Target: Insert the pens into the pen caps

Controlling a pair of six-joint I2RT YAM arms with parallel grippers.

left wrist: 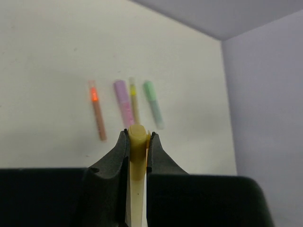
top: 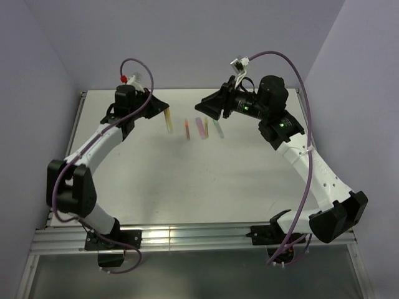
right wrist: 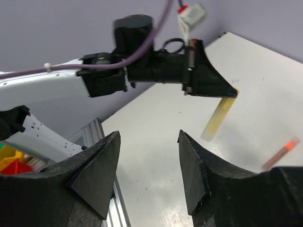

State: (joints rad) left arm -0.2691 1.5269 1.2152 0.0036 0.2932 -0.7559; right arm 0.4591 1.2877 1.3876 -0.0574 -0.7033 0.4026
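The left gripper lowers next with the yellow pen onto the bare tabletop beside the orange pen and releases it, since that open place lies below.
My left gripper is shut on a yellow pen and holds it above the table, its end hanging down; in the left wrist view the pen sits between the closed jaws. Four pens lie side by side on the white table: orange, pink, olive-yellow and mint green. They also show in the left wrist view: orange, pink, olive-yellow, green. My right gripper is open and empty, facing the left gripper. No loose caps show.
The white table has a metal rail along its near edge and lilac walls behind and at both sides. Coloured bins show at the left edge of the right wrist view.
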